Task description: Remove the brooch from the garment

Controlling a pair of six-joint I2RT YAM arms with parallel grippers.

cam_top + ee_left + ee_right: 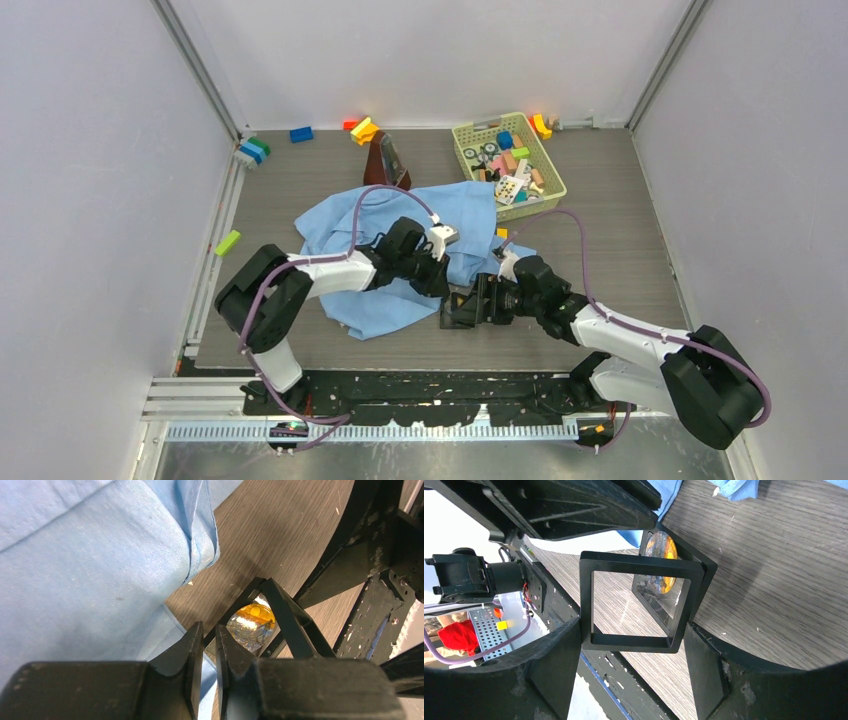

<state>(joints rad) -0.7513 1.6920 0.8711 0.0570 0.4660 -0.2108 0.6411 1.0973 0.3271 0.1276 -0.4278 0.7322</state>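
Note:
The right gripper goes to the right in the top view next, turns and lowers the case onto bare tabletop, then releases it. The brooch sits inside the case [460,308], so this move comes next.
The garment [400,240], a light-blue shirt, lies crumpled mid-table and fills the left of the left wrist view [90,565]. Just off its near hem, my right gripper [478,303] [634,630] is shut on a black square hinged frame case [460,308] [639,602] that stands open. The brooch [251,622] [659,555], amber-orange with a silvery part, sits inside the case's far half. My left gripper [440,283] [209,627] hovers at the case's edge, over the shirt hem. Its jaws stand a narrow slit apart, and nothing shows between them.
A green basket [508,165] full of toy pieces stands at the back right. Loose bricks [300,134] lie along the back wall, and a green one [228,242] at the left edge. A brown object [385,160] stands behind the shirt.

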